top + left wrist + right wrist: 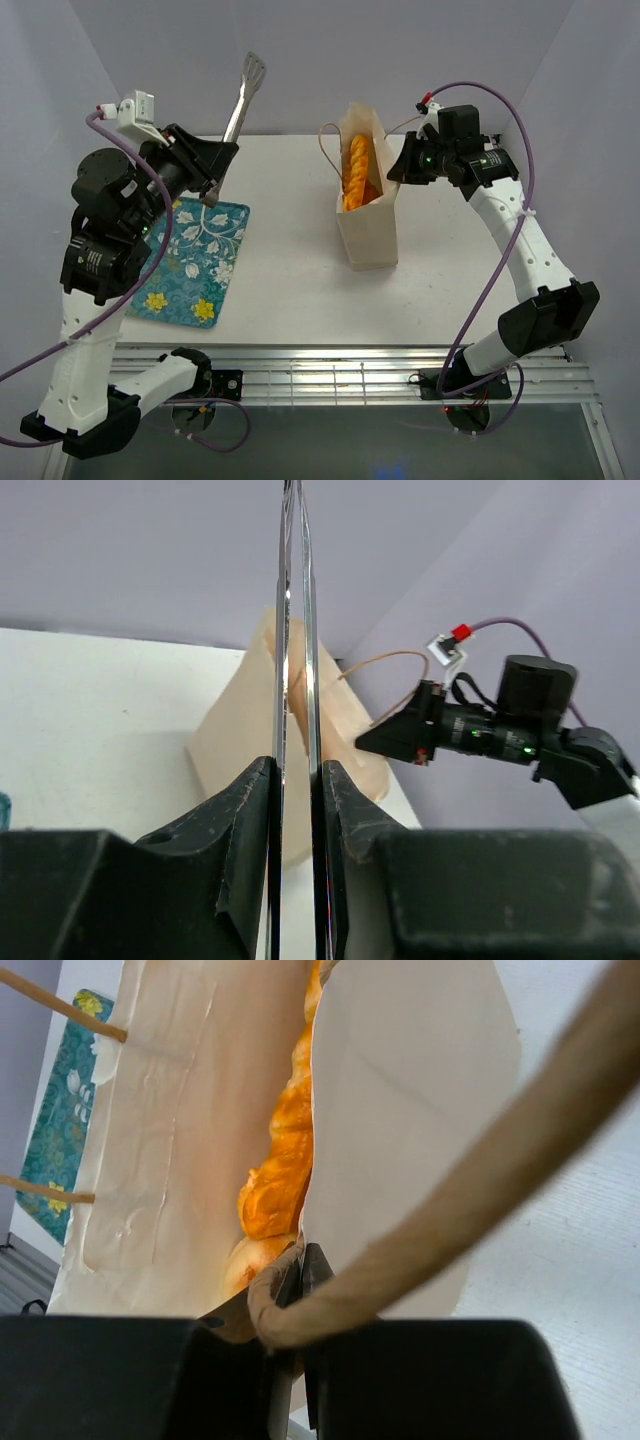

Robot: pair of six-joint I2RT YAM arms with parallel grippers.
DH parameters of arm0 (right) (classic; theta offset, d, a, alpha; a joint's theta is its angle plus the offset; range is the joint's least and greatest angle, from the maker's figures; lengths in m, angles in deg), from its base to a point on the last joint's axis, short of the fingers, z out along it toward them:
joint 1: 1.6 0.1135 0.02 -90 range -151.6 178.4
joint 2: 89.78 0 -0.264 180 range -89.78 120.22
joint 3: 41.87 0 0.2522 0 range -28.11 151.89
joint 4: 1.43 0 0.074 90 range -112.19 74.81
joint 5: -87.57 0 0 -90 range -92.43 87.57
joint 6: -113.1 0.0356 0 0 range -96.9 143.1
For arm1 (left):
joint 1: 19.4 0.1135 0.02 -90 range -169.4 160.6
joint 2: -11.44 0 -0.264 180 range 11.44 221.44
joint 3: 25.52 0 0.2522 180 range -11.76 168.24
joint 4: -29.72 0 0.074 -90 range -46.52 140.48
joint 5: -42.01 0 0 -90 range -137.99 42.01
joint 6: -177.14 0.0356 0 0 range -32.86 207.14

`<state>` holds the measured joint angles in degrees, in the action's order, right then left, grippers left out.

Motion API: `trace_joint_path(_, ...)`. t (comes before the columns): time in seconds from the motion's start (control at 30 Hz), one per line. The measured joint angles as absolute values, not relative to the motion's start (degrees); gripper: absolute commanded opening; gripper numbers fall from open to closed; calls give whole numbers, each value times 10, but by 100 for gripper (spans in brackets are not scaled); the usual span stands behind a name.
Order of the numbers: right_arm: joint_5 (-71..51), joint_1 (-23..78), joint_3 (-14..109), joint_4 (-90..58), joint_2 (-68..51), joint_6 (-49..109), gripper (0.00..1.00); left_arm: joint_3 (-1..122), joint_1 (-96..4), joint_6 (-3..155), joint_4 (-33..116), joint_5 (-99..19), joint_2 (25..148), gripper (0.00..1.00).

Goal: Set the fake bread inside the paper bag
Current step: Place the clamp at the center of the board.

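The bread (355,170) is already inside the bag. I will next move my left gripper down and back onto the bare tabletop beside the teal floral tray and let go of the tongs.
The paper bag (367,235) stands upright mid-table, its mouth open. Inside it a golden braided loaf of fake bread (355,170) leans against the wall, with a rounder piece below it (240,1260). My right gripper (397,165) is shut on the bag's right top edge (400,1110), beside its cord handle (500,1170). My left gripper (215,185) is raised over the table's left side and is shut on the two arms of metal tongs (246,90). The tongs point up and away, and their tips carry nothing. Between the tong arms (297,630) the bag (240,740) shows behind.
A teal floral tray (195,260) lies flat at the left front of the table, with no bread on its visible part. The bag's second handle (328,150) loops out to its left. Lilac walls close in the table at the back and sides.
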<state>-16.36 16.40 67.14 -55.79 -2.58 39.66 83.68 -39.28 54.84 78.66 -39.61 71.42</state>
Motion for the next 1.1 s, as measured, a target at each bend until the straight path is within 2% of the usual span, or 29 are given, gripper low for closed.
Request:
trace_joint_path(0.1,-189,161,653,-551,-36,416,8,795,-393,558,796,-422,701,1)
trace_joint_path(0.13,-203,161,646,-542,-36,427,8,782,-393,558,800,-428,701,0)
trace_joint_path(0.4,-236,153,635,-500,-34,495,8,684,-393,561,810,-458,711,0)
trace_joint_path(0.6,-236,121,627,-495,-38,505,8,523,-401,557,766,-487,678,0)
trace_joint_path(0.87,-254,77,602,-488,-58,508,8,339,-589,526,725,-666,692,0)
trace_joint_path(1.1,-278,68,602,-486,-58,496,8,205,-658,487,637,-788,691,0)
